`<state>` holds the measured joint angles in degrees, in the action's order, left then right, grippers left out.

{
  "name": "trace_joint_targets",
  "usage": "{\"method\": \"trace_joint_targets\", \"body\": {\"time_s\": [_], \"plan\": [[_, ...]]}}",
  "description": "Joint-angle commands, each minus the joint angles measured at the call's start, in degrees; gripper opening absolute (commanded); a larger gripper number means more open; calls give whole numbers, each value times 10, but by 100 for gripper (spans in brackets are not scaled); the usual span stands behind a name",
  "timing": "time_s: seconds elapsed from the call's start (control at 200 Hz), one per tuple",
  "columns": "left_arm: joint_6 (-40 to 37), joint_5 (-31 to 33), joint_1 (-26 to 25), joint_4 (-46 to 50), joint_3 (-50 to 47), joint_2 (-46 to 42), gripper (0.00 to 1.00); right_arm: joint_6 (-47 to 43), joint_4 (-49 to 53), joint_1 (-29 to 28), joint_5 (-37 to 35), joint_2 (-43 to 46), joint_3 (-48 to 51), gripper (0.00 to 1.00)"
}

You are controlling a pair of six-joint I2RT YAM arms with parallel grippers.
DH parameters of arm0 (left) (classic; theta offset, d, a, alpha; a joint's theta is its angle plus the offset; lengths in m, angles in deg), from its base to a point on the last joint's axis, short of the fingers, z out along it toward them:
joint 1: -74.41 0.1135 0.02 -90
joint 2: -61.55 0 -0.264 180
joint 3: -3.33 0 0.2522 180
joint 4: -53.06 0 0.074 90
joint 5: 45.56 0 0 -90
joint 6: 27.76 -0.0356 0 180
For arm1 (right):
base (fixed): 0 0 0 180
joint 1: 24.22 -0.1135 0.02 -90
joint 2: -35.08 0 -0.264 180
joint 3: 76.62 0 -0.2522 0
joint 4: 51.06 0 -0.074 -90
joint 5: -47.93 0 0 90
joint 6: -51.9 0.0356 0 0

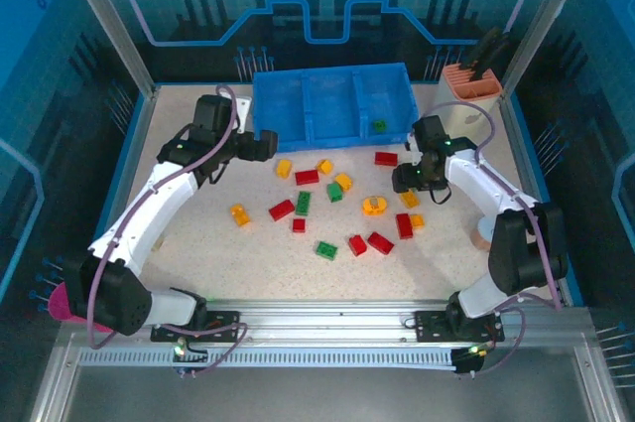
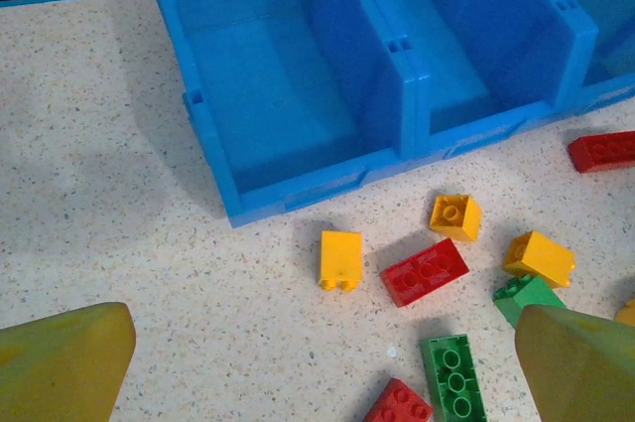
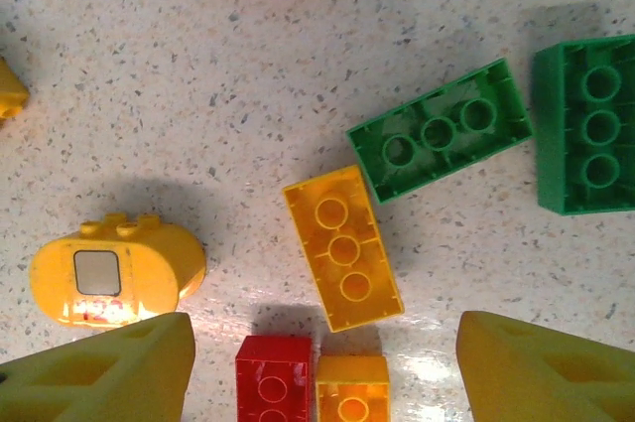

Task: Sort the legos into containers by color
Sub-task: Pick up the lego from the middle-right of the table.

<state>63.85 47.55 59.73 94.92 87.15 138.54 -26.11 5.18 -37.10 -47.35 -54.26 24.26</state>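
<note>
The green brick crowds only the yellow brick's far end. My right gripper needs to lower its open fingers around the middle of the upturned yellow brick (image 1: 409,200) (image 3: 343,249).
Red, green and yellow legos lie scattered on the speckled table (image 1: 198,233) in front of the blue three-compartment tray (image 1: 298,77). One green brick (image 1: 378,125) sits in the tray's right compartment. My left gripper (image 1: 266,144) hovers open by the tray's front left corner; below it lie a yellow brick (image 2: 340,258) and a red brick (image 2: 426,271). My right gripper (image 1: 410,180) is open low over the right of the pile. Its fingers (image 3: 99,372) flank a small red brick (image 3: 274,377) and a yellow one (image 3: 352,387), without touching them. An upturned yellow brick (image 3: 342,247) lies just ahead.
A beige holder with an orange top (image 1: 470,79) stands at the back right. A pink cup (image 1: 62,301) sits off the table's near left corner. Two green bricks (image 3: 438,143) (image 3: 585,124) and a rounded yellow piece (image 3: 114,271) lie near the right gripper. The tray's left compartments (image 2: 268,74) hold nothing.
</note>
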Motion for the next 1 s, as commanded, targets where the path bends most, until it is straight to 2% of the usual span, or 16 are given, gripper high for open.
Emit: {"method": "trace_joint_targets", "body": {"time_s": [0.0,0.215,0.52,0.706,0.856,0.996], "plan": [[13,-11,-7,8,-6,4,99,-10,-14,-14,12,-26,6,72],[9,-4,-11,12,-5,6,99,-19,-11,-17,-25,-93,1,71],[6,-1,-13,15,-5,11,99,-28,-19,-19,-46,-141,-6,70],[5,-2,-15,15,-5,15,99,-31,-28,-19,-48,-165,-13,57],[5,0,-16,16,-4,16,100,-38,-25,-21,-48,-175,-22,33],[4,0,-17,16,-4,17,99,-43,-4,-28,-42,-155,-35,25]]}}
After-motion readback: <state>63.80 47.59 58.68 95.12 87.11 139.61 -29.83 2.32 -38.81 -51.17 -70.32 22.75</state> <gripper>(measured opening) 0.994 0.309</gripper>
